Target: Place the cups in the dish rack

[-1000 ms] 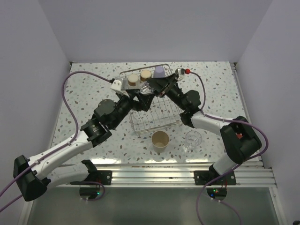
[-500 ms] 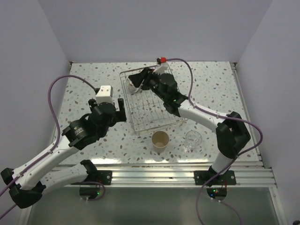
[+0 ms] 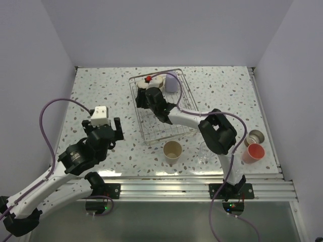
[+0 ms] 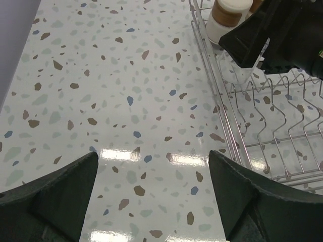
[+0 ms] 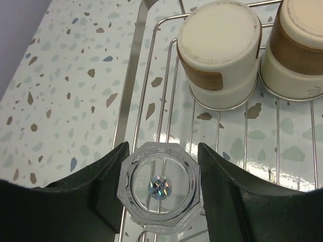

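Observation:
My right gripper should move down onto the bare wires before the nearer tan-based cup and release the clear glass there, because that spot is free.
My right gripper [image 5: 159,199] is shut on a clear glass cup [image 5: 159,187], held base up just above the left side of the dish rack [image 5: 132,80]. Two white cups with tan bands [image 5: 219,55] [image 5: 298,45] stand upside down in the rack beyond it. From above, my right gripper [image 3: 143,98] is over the rack's [image 3: 156,132] back left, near the lavender cup [image 3: 172,83]. My left gripper [image 4: 152,156] is open and empty over bare table left of the rack [image 4: 252,116]. A beige tumbler [image 3: 172,149], another clear glass [image 3: 207,151], a steel cup [image 3: 257,136] and a salmon-pink cup [image 3: 254,151] stand on the table.
The right arm stretches across the rack from the near right and partly covers the clear glass. White walls close in the table on the left, back and right. A metal rail runs along the near edge.
My left gripper has let go, opened wider and drawn back from the rack to the near left. My right gripper carried the glass left over the rack's back left corner.

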Robot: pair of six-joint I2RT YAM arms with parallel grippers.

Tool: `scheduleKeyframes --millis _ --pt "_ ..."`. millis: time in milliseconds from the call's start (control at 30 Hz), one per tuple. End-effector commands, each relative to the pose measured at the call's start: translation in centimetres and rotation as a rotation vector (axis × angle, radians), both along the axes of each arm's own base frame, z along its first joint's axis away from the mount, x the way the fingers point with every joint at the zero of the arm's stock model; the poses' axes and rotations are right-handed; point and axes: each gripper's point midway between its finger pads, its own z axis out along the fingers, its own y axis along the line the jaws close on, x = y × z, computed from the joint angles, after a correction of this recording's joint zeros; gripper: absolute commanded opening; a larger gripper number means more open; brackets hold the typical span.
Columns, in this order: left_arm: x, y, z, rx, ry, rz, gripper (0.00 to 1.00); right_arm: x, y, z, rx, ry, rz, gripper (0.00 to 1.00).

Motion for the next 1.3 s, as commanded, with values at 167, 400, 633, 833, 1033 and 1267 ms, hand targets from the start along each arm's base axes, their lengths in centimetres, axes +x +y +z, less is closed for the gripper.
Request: scheduleKeyframes --millis 167,400,633,833,1033,1267 --pt "0.4 0.0 0.3 -0.029 -0.062 -0.006 0.94 2.4 0.8 1.6 -0.041 -0.086 -0.061 0.0" --pt "-0.4 0.3 -1.5 -0.004 0.007 -0.005 0.94 3.3 0.8 -0.3 -0.113 -0.084 -0.096 0.0" --pt "-0.4 0.2 -0.8 -0.043 -0.039 -0.023 0.94 3.7 0.6 -2.7 -0.167 -0.073 -0.13 0.0" --pt "-0.5 0.4 -0.5 -0.056 -0.051 -0.019 0.94 3.5 0.4 -3.6 -0.199 -0.069 -0.147 0.0" --pt "-0.5 0.3 -0.6 -0.057 -0.05 -0.021 0.94 3.3 0.3 -4.2 -0.212 -0.058 -0.153 0.01" --pt "-0.5 0.3 -0.6 -0.053 -0.049 -0.023 0.94 3.1 0.6 -3.7 -0.203 -0.056 -0.136 0.47"
